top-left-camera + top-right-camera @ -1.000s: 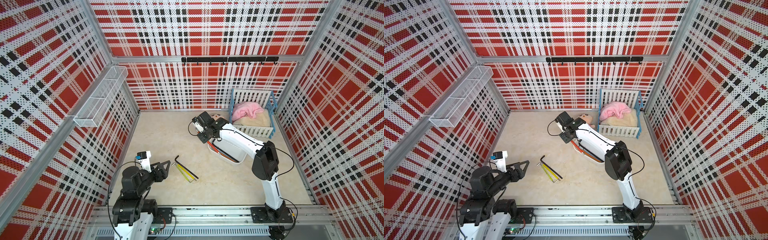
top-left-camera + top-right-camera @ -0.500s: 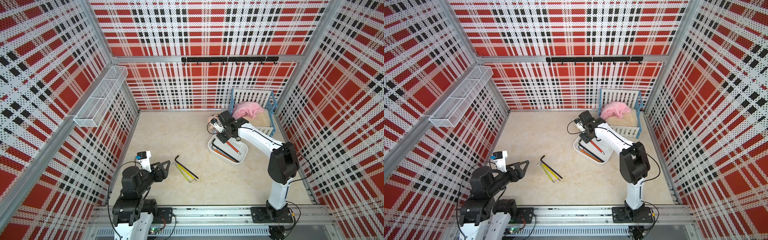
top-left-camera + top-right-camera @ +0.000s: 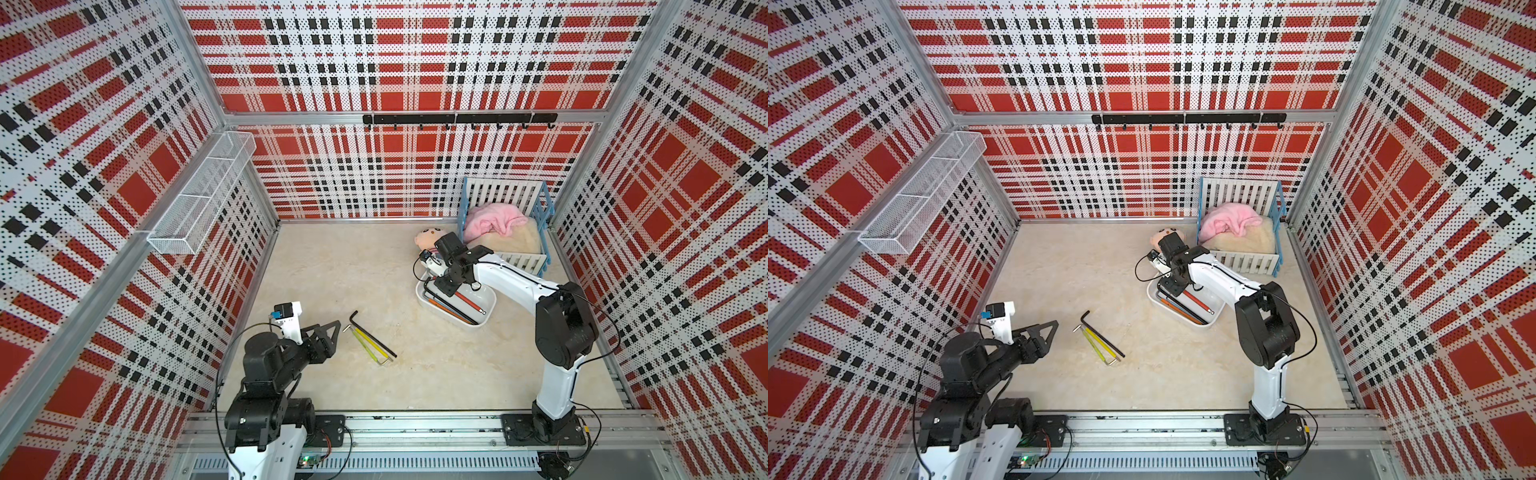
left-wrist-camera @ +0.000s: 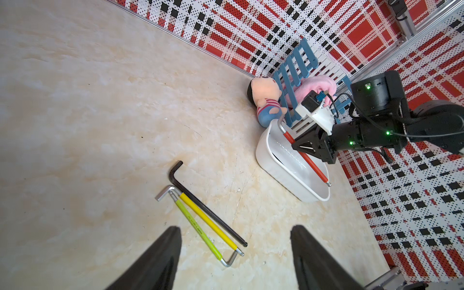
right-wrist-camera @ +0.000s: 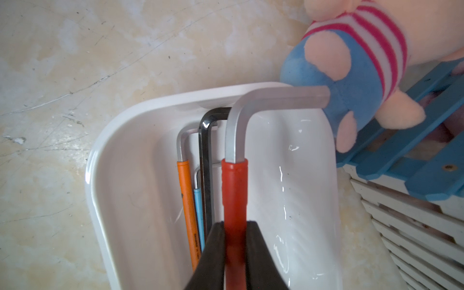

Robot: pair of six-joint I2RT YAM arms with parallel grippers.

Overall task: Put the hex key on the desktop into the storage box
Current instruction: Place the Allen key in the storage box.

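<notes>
My right gripper goes down into the storage box (image 3: 490,309) next and releases the red-sleeved hex key on the black key inside, since that one lies below my gripper.
My right gripper (image 5: 234,226) is shut on the red-sleeved hex key (image 5: 234,190), held just over the white storage box (image 5: 120,200). The key's bare bent end reaches past the box's rim to the plush doll. Orange (image 5: 187,200), blue (image 5: 198,213) and black (image 5: 207,175) keys lie inside the box. In both top views the box (image 3: 490,309) (image 3: 1214,320) sits on the desktop right of centre. A black hex key (image 4: 206,203), a yellow one (image 4: 208,221) and a lime one (image 4: 198,229) lie together on the desktop. My left gripper (image 4: 234,233) stands open just short of them, holding nothing.
A plush doll (image 3: 426,239) lies against the box's far end, beside the blue-framed crib (image 3: 505,224) with a pink cloth at the back right. A wire-mesh basket (image 3: 199,199) hangs on the left wall. A black hook rail (image 3: 457,118) runs along the back wall.
My right arm has swung from the back centre rightwards with the red hex key and come down over the storage box. The left arm has not moved.
</notes>
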